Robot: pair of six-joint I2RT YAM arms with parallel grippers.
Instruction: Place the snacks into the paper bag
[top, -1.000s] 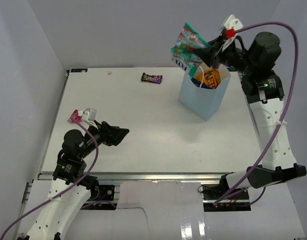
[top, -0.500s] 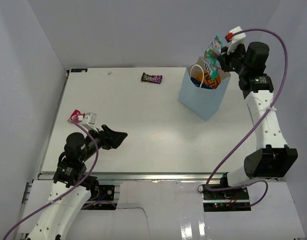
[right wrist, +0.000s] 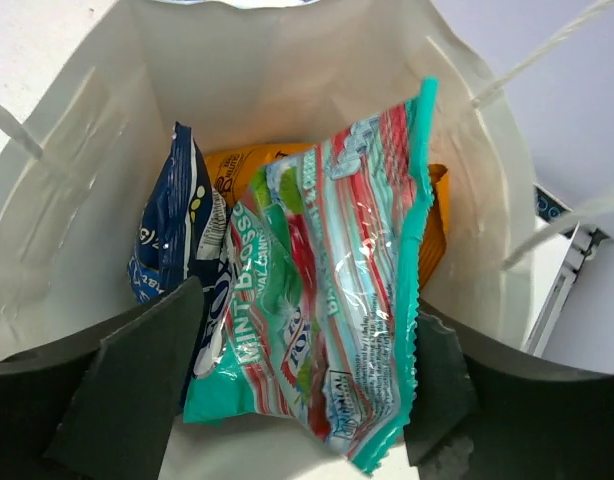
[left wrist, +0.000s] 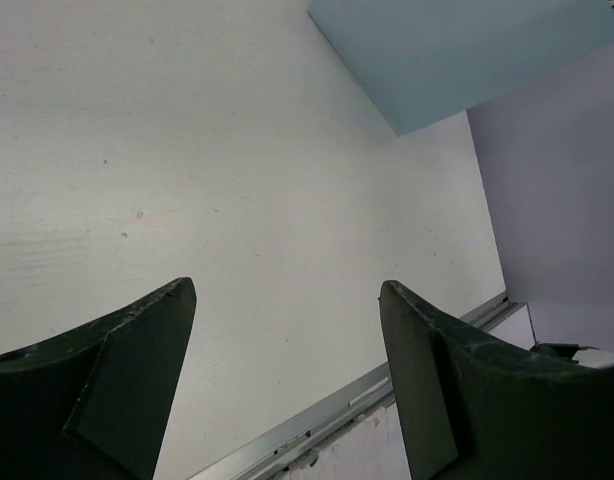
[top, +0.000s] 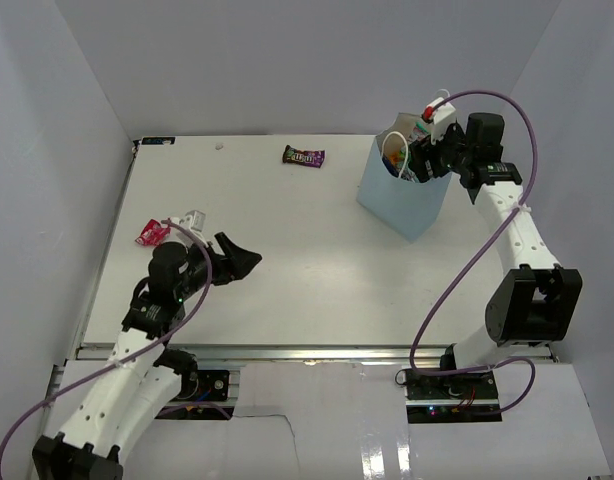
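Observation:
Next, my left gripper reaches outward and down onto the dark purple candy pack (top: 303,156) at its end nearer the red-pink wrapper, since the pack still lies unbagged.
The light blue paper bag (top: 402,200) stands upright at the back right of the table. My right gripper (top: 419,160) hangs at its mouth. In the right wrist view its jaws (right wrist: 307,305) stand wide apart, open, and the teal-white bag (right wrist: 327,300) lies loose between them inside the paper bag (right wrist: 277,70). Beneath it are a dark blue bag (right wrist: 172,230) and an orange chip bag (right wrist: 237,165). A dark purple candy pack (top: 303,156) lies at the back middle. A red-pink wrapper (top: 151,233) lies at the left. My left gripper (top: 242,262) is open and empty (left wrist: 287,290).
The table's metal front edge (left wrist: 317,425) runs just below my left fingers. A corner of the paper bag (left wrist: 457,50) shows at the top of the left wrist view. White rope handles (right wrist: 547,45) hang at the bag's mouth. Walls close in the table on three sides.
My right arm brought the teal-white bag down from above the paper bag into its mouth, and the jaws opened off it. My left arm shifted slightly towards the table's middle.

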